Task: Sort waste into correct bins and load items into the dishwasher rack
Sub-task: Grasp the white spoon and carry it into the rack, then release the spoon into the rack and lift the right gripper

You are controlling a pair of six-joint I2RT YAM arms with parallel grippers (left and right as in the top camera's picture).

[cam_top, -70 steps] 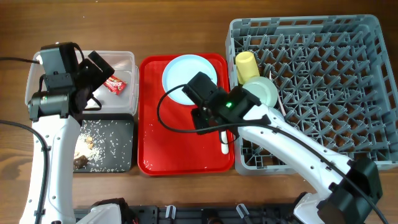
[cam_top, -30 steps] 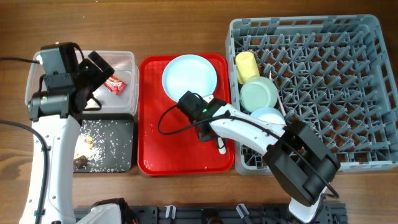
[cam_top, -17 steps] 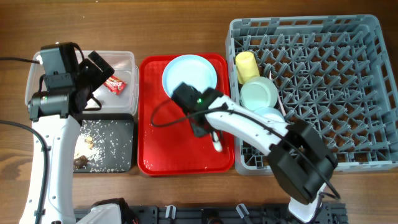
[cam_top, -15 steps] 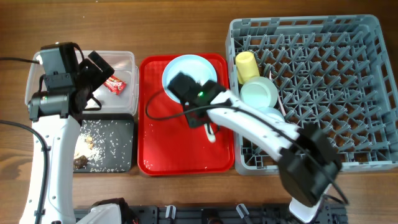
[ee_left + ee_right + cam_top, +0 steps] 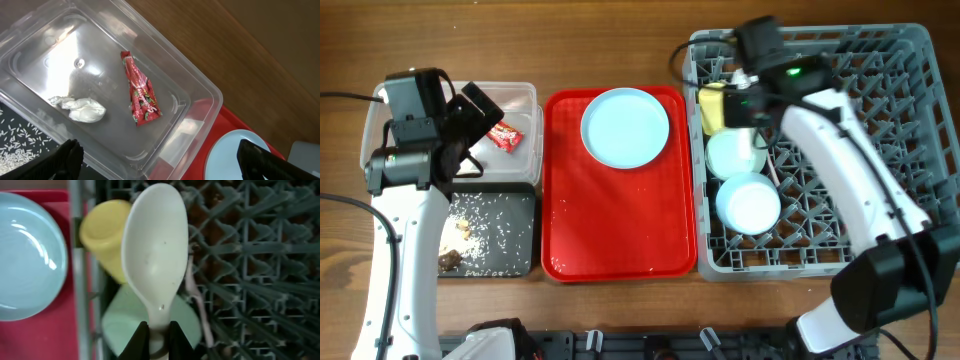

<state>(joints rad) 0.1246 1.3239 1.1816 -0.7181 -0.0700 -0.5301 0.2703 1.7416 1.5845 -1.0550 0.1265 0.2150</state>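
The pink fork is below my right gripper, to its right in the overhead view. My right gripper should move across and down and let go of the spoon [image 5: 155, 250] beside the fork.
My right gripper [image 5: 156, 330] is shut on the handle of the white plastic spoon [image 5: 155, 250] and holds it above the left back part of the grey dishwasher rack [image 5: 860, 130]. Under the spoon are the yellow cup [image 5: 102, 235] and the pale green bowl [image 5: 117, 325]. The pale blue bowl [image 5: 748, 203] sits upside down in the rack. The pink fork [image 5: 197, 300] lies in the rack beside the green bowl. The pale blue plate [image 5: 625, 127] lies on the red tray [image 5: 620, 240]. My left gripper [image 5: 160, 157] is open above the clear tub [image 5: 200, 87], which holds the red wrapper [image 5: 141, 92] and the white tissue [image 5: 80, 107].
The black tray [image 5: 490, 235] in front of the clear tub holds rice-like white and brown scraps. The rack fills the right side of the table. The wood table shows at the back and the far left.
My right gripper has lifted the spoon off the red tray and carried it up and to the right, over the rack. The left arm has not moved.
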